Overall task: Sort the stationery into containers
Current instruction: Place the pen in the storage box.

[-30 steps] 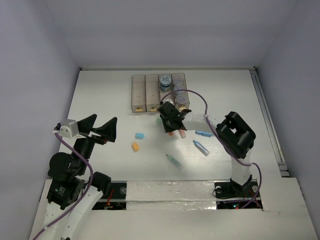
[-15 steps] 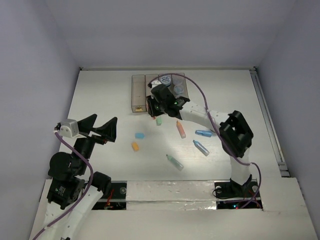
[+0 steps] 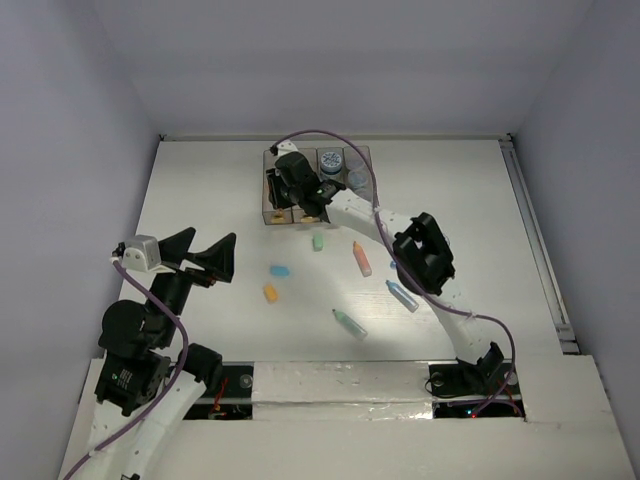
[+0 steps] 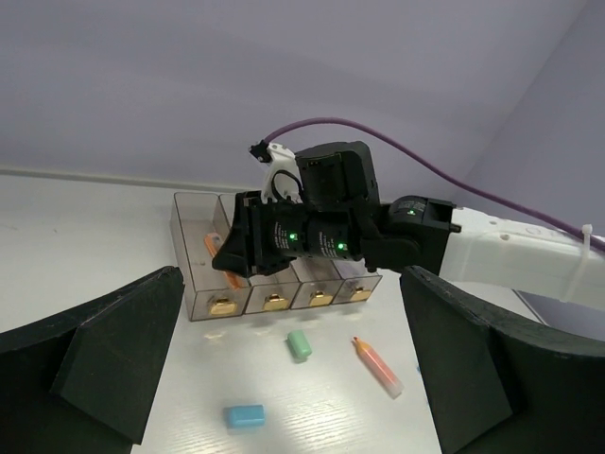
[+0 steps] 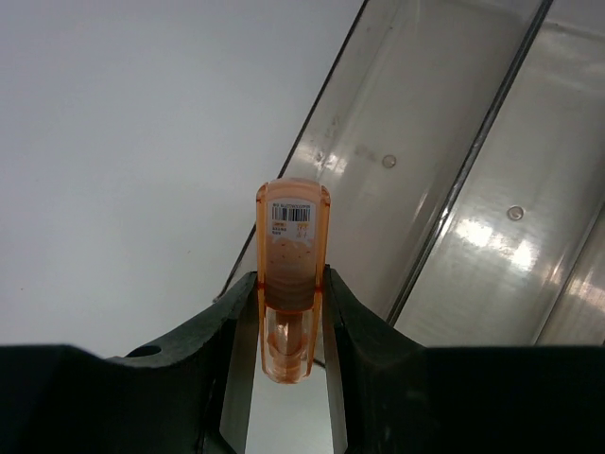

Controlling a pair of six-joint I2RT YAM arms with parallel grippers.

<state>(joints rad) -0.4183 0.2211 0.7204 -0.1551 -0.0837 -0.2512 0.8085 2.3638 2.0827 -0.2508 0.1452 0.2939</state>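
The orange marker overhangs the end bin's rim, so my right gripper moves to the right in the top view over the empty neighbouring bin next, then opens.
My right gripper is shut on an orange marker, which stands up between the jaws. It hovers over the left end of the containers, four translucent bins in a row at the back of the table. Two bluish-topped jars sit in the right-hand bins. On the table in front of them lie a green eraser, an orange-pink marker, a blue eraser and an orange eraser. My left gripper is open at the near left with nothing between its fingers.
A blue marker and a teal marker lie nearer the front right. The right arm stretches diagonally across the table's middle. A rail runs along the right edge. Walls close in the back and sides.
The right arm has swung from the table's middle back and left to the leftmost bins, carrying the orange marker. The left arm has not moved.
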